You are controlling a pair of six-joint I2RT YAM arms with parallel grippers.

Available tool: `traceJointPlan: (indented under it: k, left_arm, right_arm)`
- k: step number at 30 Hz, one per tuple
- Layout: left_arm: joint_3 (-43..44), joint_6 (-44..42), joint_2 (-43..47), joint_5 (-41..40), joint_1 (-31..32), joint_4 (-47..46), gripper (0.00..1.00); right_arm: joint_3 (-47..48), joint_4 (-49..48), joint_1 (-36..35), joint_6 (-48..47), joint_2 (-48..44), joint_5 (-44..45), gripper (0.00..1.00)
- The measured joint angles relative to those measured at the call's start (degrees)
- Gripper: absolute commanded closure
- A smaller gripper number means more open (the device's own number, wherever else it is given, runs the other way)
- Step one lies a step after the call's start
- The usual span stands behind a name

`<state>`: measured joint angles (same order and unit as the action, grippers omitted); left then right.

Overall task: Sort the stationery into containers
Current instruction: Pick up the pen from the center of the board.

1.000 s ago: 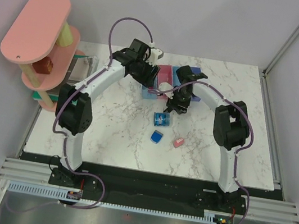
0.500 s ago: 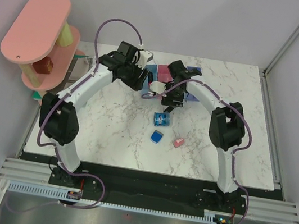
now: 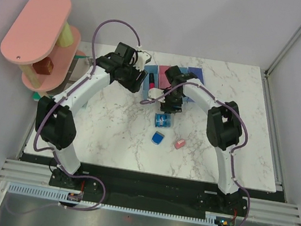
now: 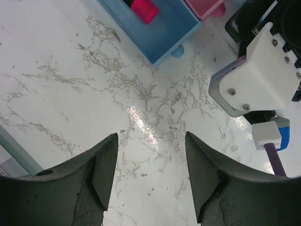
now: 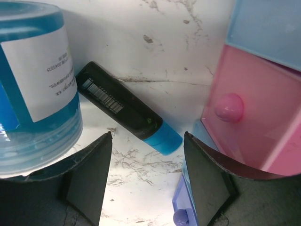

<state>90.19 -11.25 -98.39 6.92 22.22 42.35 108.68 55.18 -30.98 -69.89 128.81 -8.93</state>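
Observation:
The right gripper turns in line with the black marker next, since the marker lies slanted to the open fingers. Then it lowers onto the marker's blue end with the cap.
The containers (image 3: 176,76) are narrow bins in a row at the back of the table. In the left wrist view, a pink-capped marker (image 4: 143,9) lies in the light blue bin (image 4: 162,35). My left gripper (image 4: 150,139) is open over bare marble just left of the bins (image 3: 134,79). My right gripper (image 5: 148,136) is open, low over the table in front of the bins (image 3: 173,100). A black marker with a blue cap (image 5: 127,110) lies just beyond its fingertips, beside the round blue jar (image 5: 33,94). A blue wedge block (image 3: 158,139) and a pink eraser (image 3: 179,144) lie nearer.
A pink tiered shelf tower (image 3: 39,38) stands at the table's left edge. The right arm's white wrist housing (image 4: 256,77) is close to my left gripper. The pink bin (image 5: 249,108) and purple-blue bin (image 5: 183,207) crowd the right fingers.
The left arm has drawn back to the left, away from the bins, uncovering the marker in the light blue bin. The right gripper has shifted slightly left and opened a little wider.

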Motion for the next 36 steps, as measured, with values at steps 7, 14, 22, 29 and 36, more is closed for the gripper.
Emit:
traceJointPlan:
  k: [7, 14, 22, 29, 36]
  left_arm:
    - [-0.59, -0.02, 0.02, -0.46, -0.02, 0.52, 0.34]
    - [-1.77, -0.44, 0.55, -1.18, -0.20, 1.44, 0.34]
    - [-1.77, -0.90, 1.64, -2.32, -0.81, 2.08, 0.34]
    - [-1.77, -1.36, 3.21, -2.36, -1.25, 2.51, 0.34]
    - [-1.77, -1.38, 3.87, -2.36, -1.31, 2.80, 0.34]
  right_arm:
    - [-0.37, 0.22, 0.02, -2.16, 1.07, 0.72, 0.23]
    - [4.28, 3.56, -0.02, -5.40, 4.83, 1.25, 0.23]
    - [7.06, 7.45, -0.02, -7.45, 6.60, 0.26, 0.31]
    - [7.39, 9.35, 0.07, -8.24, 6.91, -0.50, 0.31]
    - [6.51, 11.41, 0.24, -8.46, 6.69, -1.77, 0.33]
